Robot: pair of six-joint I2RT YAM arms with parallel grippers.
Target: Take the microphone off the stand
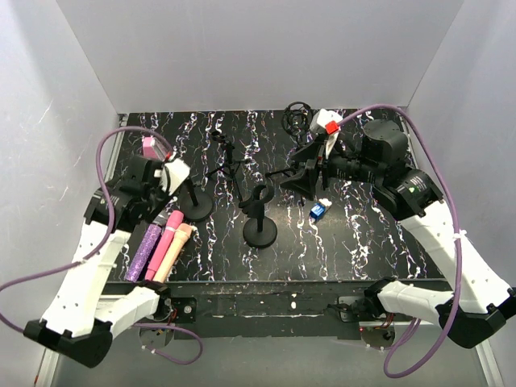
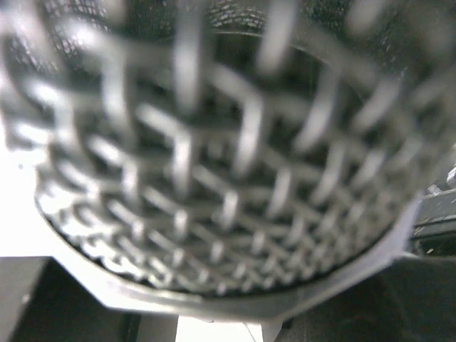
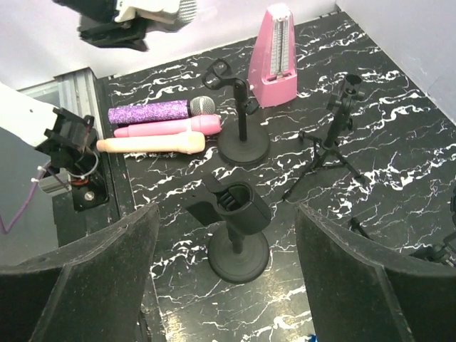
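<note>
I should lower my left gripper to its left in the top view and release on the bare tabletop by the purple glitter microphone.
My left gripper (image 1: pixel 165 176) is shut on a white microphone (image 1: pixel 176 172) and holds it in the air over the left side of the table. The mic's silver mesh head (image 2: pixel 214 164) fills the left wrist view, blurred. The same hold shows at the top left of the right wrist view (image 3: pixel 132 20). A black round-base stand (image 1: pixel 260 216) in the middle has an empty clip (image 3: pixel 241 203). My right gripper (image 3: pixel 226 217) is open and empty, above and just right of that stand (image 1: pixel 300 173).
Purple glitter (image 1: pixel 143 251), pink (image 1: pixel 162 239) and peach (image 1: pixel 174 251) microphones lie side by side at the front left. A second round-base stand (image 1: pixel 194 203), a tripod stand (image 1: pixel 230 165), a pink metronome (image 1: pixel 151 147) and a small blue object (image 1: pixel 318 211) are around.
</note>
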